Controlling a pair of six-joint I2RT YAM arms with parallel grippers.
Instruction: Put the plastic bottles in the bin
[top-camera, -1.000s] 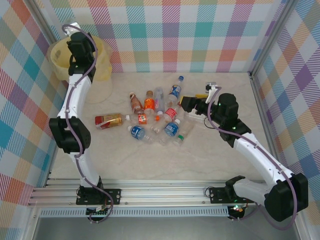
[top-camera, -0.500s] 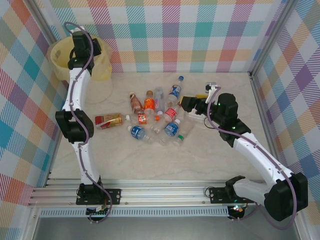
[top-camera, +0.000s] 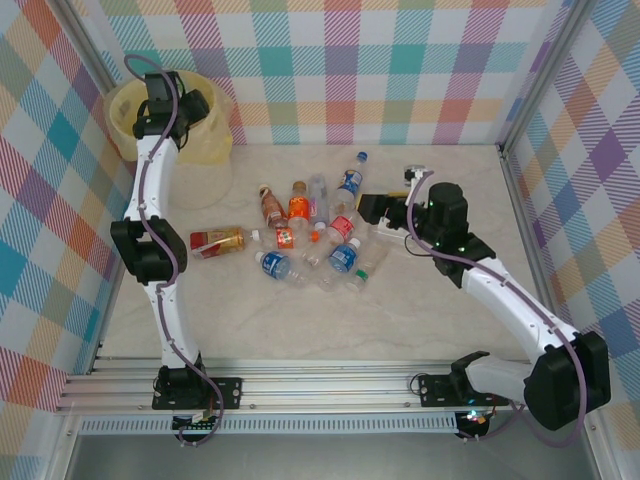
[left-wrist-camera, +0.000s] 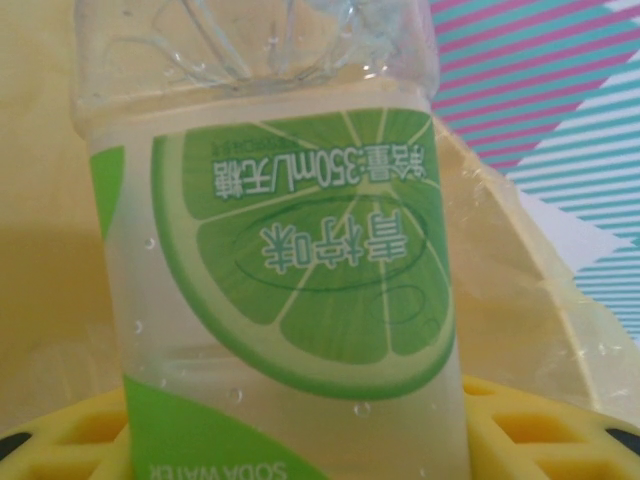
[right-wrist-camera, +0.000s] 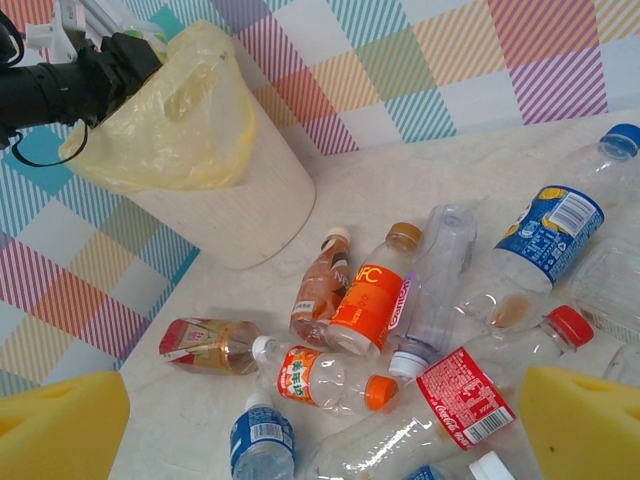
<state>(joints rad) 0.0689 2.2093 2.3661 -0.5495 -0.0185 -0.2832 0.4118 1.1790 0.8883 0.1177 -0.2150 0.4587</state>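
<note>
The left gripper stays over the bin's opening (top-camera: 203, 127) (left-wrist-camera: 50, 250) next and spreads its yellow fingers to release the lime-labelled bottle, since the bag already lies behind it.
A clear bottle with a green lime label (left-wrist-camera: 290, 260) is held by my left gripper (left-wrist-camera: 300, 445), whose yellow pads (left-wrist-camera: 545, 430) press on either side of it. That gripper (top-camera: 165, 100) hangs over the mouth of the bin (top-camera: 205, 150), whose pale yellow bag (left-wrist-camera: 40, 200) lies behind the bottle. Several plastic bottles (top-camera: 310, 235) lie in a pile mid-table, among them an orange one (right-wrist-camera: 372, 300), a brown one (right-wrist-camera: 322, 285) and a red-labelled one (right-wrist-camera: 450, 410). My right gripper (top-camera: 385, 208) stands open above the pile's right side, nothing between its fingers (right-wrist-camera: 60, 425).
The bin (right-wrist-camera: 235, 190) stands at the table's far left corner against checked walls. A crushed red and gold bottle (right-wrist-camera: 205, 345) lies apart on the pile's left. A blue-labelled bottle (right-wrist-camera: 555, 225) lies at the pile's far right. Bare table stretches in front of the pile (top-camera: 330, 320).
My left arm has swung its gripper and the lime bottle further over the bin's mouth. My right gripper has edged slightly left and stays open.
</note>
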